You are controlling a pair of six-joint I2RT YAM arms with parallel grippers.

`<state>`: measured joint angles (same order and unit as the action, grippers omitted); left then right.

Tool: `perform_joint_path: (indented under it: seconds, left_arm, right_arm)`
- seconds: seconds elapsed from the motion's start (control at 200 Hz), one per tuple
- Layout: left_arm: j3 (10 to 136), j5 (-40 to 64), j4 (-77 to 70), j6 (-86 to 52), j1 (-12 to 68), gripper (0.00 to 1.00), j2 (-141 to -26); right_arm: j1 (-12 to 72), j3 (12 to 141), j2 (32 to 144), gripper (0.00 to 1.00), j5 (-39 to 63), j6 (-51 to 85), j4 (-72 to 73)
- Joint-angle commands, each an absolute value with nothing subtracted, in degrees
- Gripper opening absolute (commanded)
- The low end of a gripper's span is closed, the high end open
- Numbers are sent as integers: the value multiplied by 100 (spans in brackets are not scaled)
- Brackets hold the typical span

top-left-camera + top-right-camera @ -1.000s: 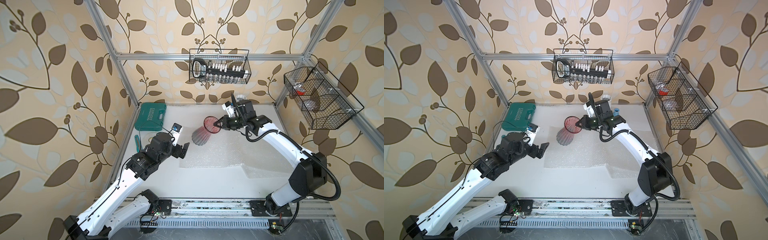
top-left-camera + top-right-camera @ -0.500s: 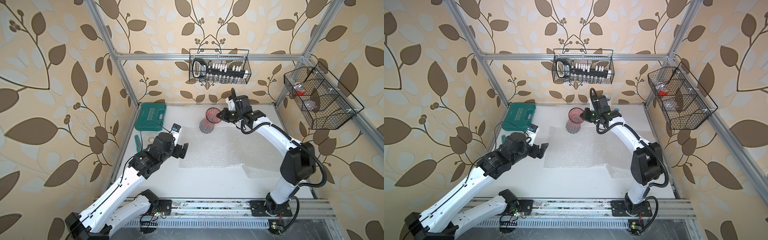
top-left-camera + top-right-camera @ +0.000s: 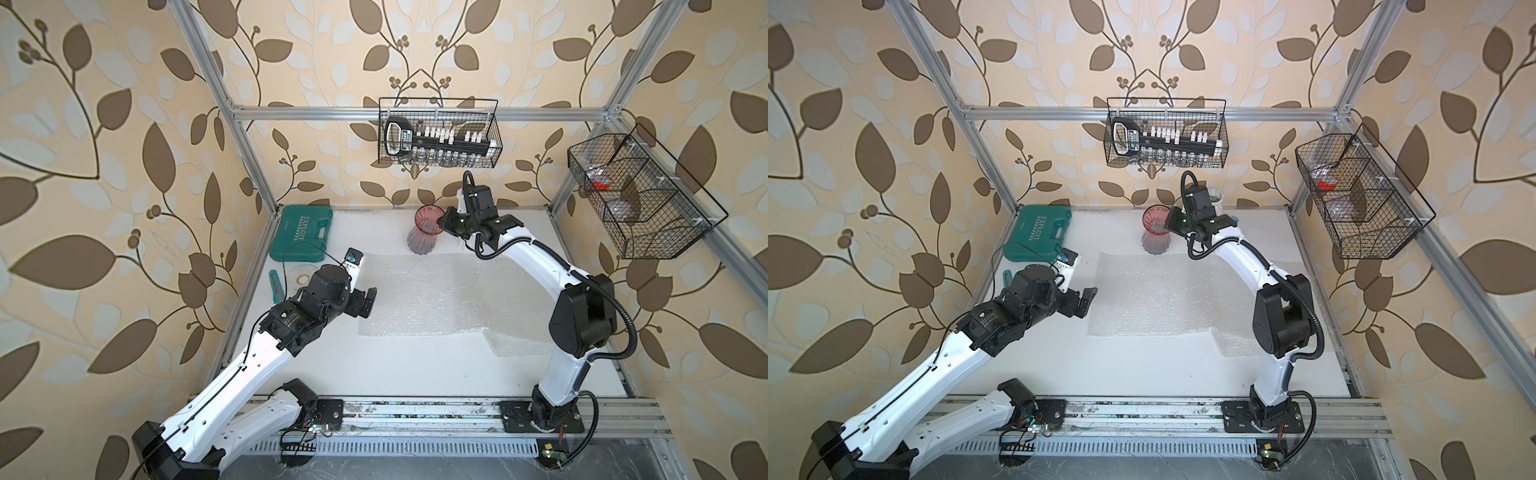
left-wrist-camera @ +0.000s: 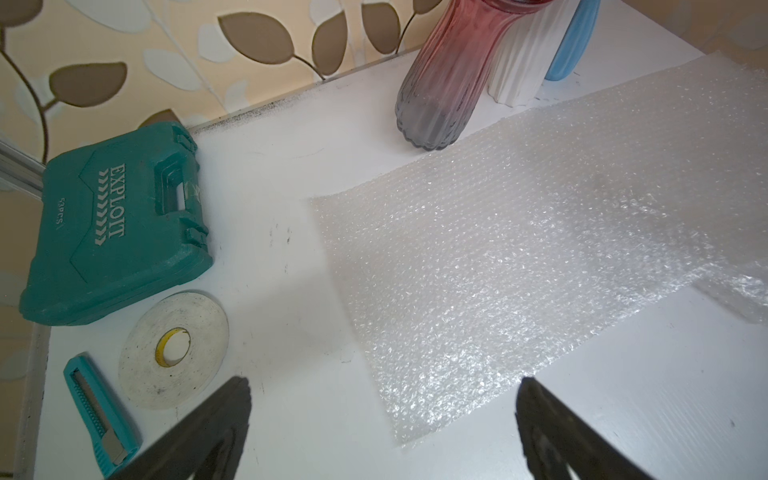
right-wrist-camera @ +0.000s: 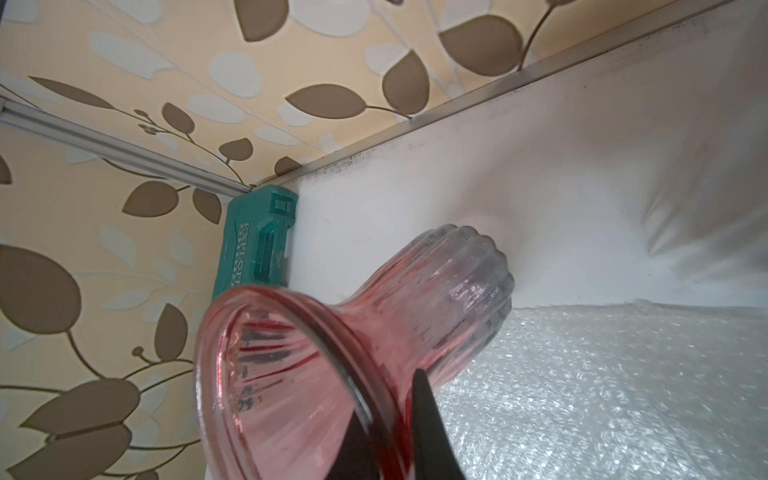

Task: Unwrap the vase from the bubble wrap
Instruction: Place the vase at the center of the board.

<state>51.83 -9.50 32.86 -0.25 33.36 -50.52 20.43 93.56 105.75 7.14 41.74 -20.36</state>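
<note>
My right gripper moves outward to the bare tabletop (image 3: 442, 244) (image 5: 556, 268) beside the white vase next and releases the vase's rim. The vase's base sits at the bubble wrap's far edge.
The vase (image 3: 423, 237) (image 3: 1156, 239) is ribbed glass, pink at the flared mouth and grey at the base. It stands nearly upright at the back of the table, its base (image 4: 434, 124) at the far edge of the bubble wrap. My right gripper (image 3: 443, 221) (image 5: 395, 399) is shut on the vase rim (image 5: 291, 316), one finger inside the mouth and one outside. The bubble wrap (image 3: 436, 299) (image 3: 1163, 295) (image 4: 519, 249) lies spread flat mid-table, around nothing. My left gripper (image 3: 365, 300) (image 4: 382, 399) hangs open over the wrap's near left corner, holding nothing.
A teal tool case (image 3: 301, 232), a tape roll (image 4: 174, 349) and a box cutter (image 4: 99, 411) lie at the left. A white ribbed vase (image 4: 519, 62) and a blue one (image 4: 573, 41) stand to the right of the pink vase. The wrap's folded end (image 3: 519, 343) lies front right. Wire baskets (image 3: 438, 137) (image 3: 636, 195) hang on the walls.
My right gripper has carried the vase from lying tilted over the wrap to the back of the table and turned it upright. The left arm has barely moved.
</note>
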Motion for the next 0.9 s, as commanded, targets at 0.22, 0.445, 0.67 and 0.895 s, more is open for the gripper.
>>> perform_joint_path:
  seconds: [0.22, 0.445, 0.67, 0.895]
  left_arm:
    - [5313, -1072, 3331, -64, 3338, 99, -5133]
    - [5326, -1085, 3357, -65, 3337, 99, -5150]
    - [5334, -1116, 3375, -62, 3339, 99, -5156]
    - [5334, -1132, 3397, -62, 3335, 99, -5151]
  right_arm:
    - [1901, 10039, 10701, 0, 98, 4699, -1409]
    - [1890, 10428, 10953, 0, -104, 4815, -1816]
    - [1868, 10798, 11120, 0, -175, 4931, -2256]
    - [1826, 11072, 11288, 1, -129, 4990, -2518]
